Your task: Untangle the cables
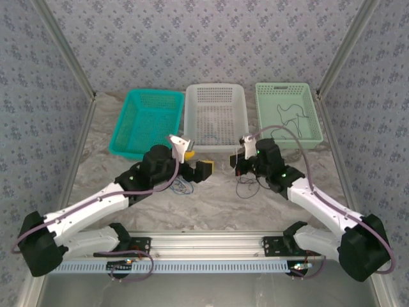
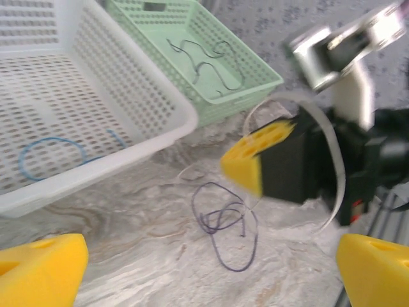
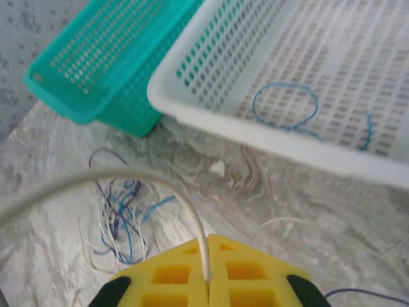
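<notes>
The pale cream cable in my right gripper will go outward next, past the white basket (image 1: 216, 142), and over the inside of the teal basket. I will release it there because the teal basket is empty.
My right gripper (image 3: 209, 242) is shut on a pale cream cable (image 3: 192, 214), which arcs up and away to the left from the yellow pads. It hangs just in front of the white basket (image 1: 216, 142). A tangle of blue, dark and cream cables (image 3: 118, 217) lies on the table to its left. My left gripper (image 2: 208, 275) stands open, its yellow fingers (image 2: 38, 272) wide apart above a dark purple cable loop (image 2: 227, 224) on the table. In the top view the left gripper (image 1: 195, 161) and right gripper (image 1: 241, 158) hover side by side.
Three baskets line the back: a teal basket (image 1: 146, 125), the white basket (image 2: 160, 134) holding a blue cable (image 2: 51, 157), and a green basket (image 2: 255, 70) holding a black cable (image 2: 204, 64). Patterned walls enclose the table on three sides.
</notes>
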